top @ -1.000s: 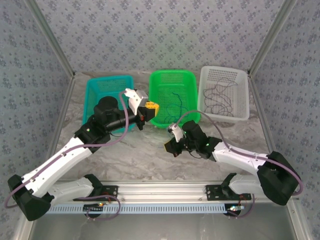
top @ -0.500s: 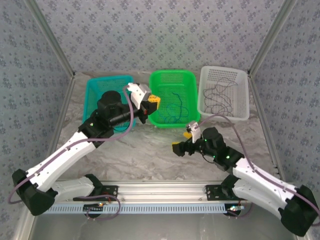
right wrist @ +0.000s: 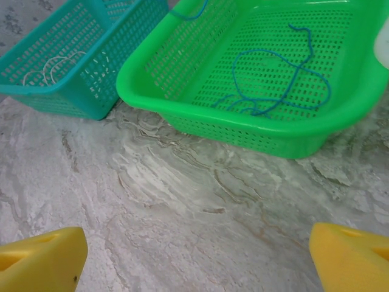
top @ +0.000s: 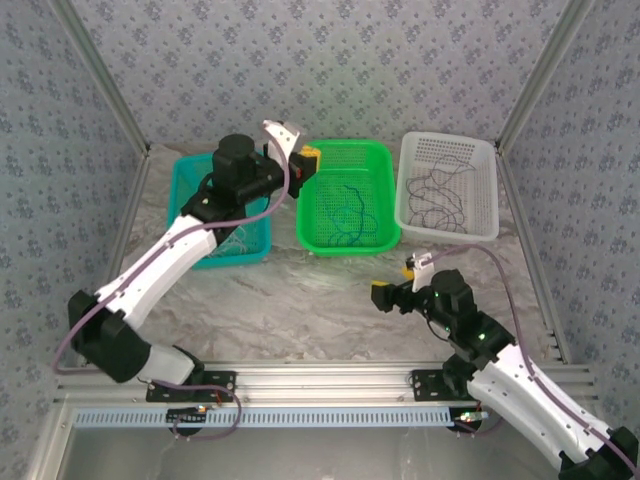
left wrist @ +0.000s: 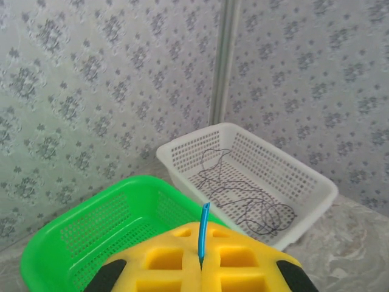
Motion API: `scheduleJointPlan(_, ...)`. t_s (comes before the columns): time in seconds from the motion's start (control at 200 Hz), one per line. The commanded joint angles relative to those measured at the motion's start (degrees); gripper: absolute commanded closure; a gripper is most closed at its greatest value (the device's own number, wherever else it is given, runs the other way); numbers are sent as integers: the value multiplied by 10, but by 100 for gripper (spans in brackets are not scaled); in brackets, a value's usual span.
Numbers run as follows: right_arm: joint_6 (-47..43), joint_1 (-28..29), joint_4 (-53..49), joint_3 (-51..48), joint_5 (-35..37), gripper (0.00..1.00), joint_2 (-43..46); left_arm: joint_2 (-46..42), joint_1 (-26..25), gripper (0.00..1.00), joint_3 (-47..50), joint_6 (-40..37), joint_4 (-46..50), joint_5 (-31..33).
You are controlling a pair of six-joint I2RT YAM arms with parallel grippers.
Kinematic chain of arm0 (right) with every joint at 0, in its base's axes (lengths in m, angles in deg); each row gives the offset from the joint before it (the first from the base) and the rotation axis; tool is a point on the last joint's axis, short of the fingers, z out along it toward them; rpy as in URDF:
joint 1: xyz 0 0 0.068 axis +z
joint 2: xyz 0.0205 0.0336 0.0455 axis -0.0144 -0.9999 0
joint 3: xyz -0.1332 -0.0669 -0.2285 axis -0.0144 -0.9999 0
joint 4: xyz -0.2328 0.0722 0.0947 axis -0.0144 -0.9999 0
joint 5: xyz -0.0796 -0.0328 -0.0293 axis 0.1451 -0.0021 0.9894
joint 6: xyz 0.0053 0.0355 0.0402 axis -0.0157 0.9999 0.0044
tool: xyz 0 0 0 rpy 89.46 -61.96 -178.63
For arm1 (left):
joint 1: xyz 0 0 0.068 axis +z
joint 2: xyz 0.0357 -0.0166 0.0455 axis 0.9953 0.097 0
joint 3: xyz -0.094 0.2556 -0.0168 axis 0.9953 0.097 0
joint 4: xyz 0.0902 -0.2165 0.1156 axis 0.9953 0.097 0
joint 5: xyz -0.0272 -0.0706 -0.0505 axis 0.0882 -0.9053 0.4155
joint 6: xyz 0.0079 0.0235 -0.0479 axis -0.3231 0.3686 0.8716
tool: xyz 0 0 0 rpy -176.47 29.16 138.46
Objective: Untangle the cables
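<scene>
Another blue cable is at the green basket's bottom, below my left gripper. I will lower my left gripper toward it next and let go of the thin blue cable.
My left gripper (top: 305, 156) hangs high over the left rim of the green basket (top: 388, 190). It is shut on a thin blue cable (left wrist: 203, 230), whose short end sticks up between the yellow pads (left wrist: 159, 261). In the right wrist view a blue strand (right wrist: 189, 12) dangles by that basket's rim. Another blue cable (right wrist: 273, 82) lies coiled inside the green basket. Dark cables (top: 440, 198) lie in the white basket (top: 486, 160), and pale cables (right wrist: 47, 66) in the teal basket (top: 185, 175). My right gripper (top: 383, 296) hovers open over the bare marble table, holding nothing.
The three baskets stand in a row at the back of the table. Patterned walls and metal posts close in the back and sides. A metal rail (top: 320, 380) runs along the near edge. Open marble surface (right wrist: 200, 201) lies under my right gripper.
My left gripper has risen and moved back toward the green basket, still shut on the blue cable. My right gripper has opened and drawn back to the right over the table.
</scene>
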Motion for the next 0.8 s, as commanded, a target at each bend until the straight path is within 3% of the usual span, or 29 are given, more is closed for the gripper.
scheduleJointPlan(0.0, 15, -2, -26, -7, 10, 4, 7, 53, 18, 98, -36, 26, -39, -41)
scheduleJointPlan(0.245, 13, -4, -43, 4, 13, 4, 8, 170, 33, 97, -82, 52, -89, -51)
scheduleJointPlan(0.39, 14, -4, -48, 4, 12, 4, 8, 214, 27, 84, -87, 45, -75, -1)
scheduleJointPlan(0.47, 13, -4, -52, 4, 12, 4, 8, 223, 12, 70, -75, 16, -50, 26)
scheduleJointPlan(0.56, 10, -4, -57, 5, 15, 4, 8, 222, -11, 43, -49, -17, -28, 58)
scheduleJointPlan(0.794, 1, -14, -69, 12, 42, 3, 7, 164, -24, 9, 61, 30, -84, 91)
